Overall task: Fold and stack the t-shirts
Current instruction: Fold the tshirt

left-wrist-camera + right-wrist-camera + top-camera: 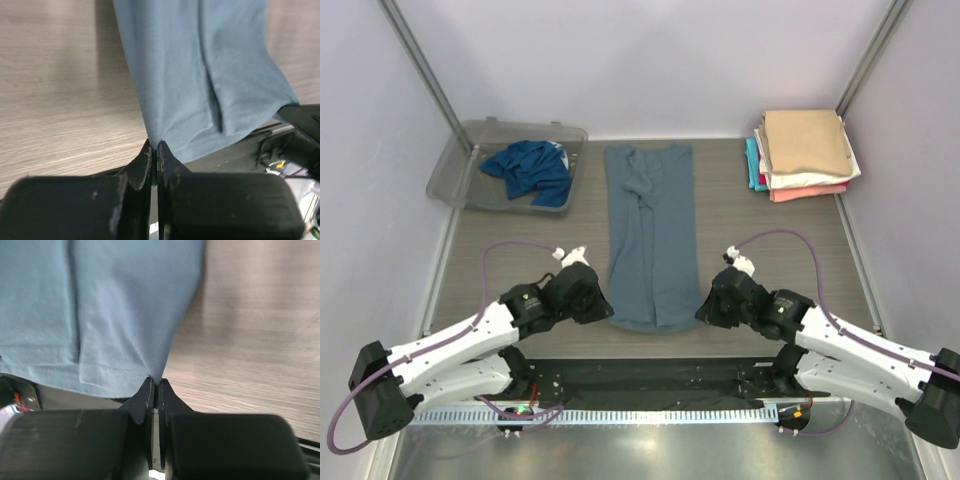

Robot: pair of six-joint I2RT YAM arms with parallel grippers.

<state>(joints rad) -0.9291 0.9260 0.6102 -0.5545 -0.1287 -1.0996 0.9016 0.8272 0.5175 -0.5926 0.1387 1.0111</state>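
Observation:
The t-shirt's hemmed corner goes outward in my right gripper next, over the folded t-shirt onto the cloth short of the t-shirt's far end [687, 184], because the t-shirt still lies long.
A slate-blue t-shirt [651, 235] lies lengthwise down the middle of the table, folded into a narrow strip. My left gripper [604, 308] is shut on its near left corner [156, 135]. On the other side, my right gripper [704, 310] is shut on the near right corner [159, 371]. In the left wrist view [154, 144] and the right wrist view [156, 382] each pair of fingers pinches the cloth hem at the tips. A deeper teal-blue t-shirt [530, 170] lies crumpled in the clear tub. Folded t-shirts [805, 152], tan on top, are stacked at the back right.
The clear plastic tub [455, 165] stands at the back left. A black strip [650, 380] runs along the table's near edge between the arm bases. Metal frame posts rise at both back corners.

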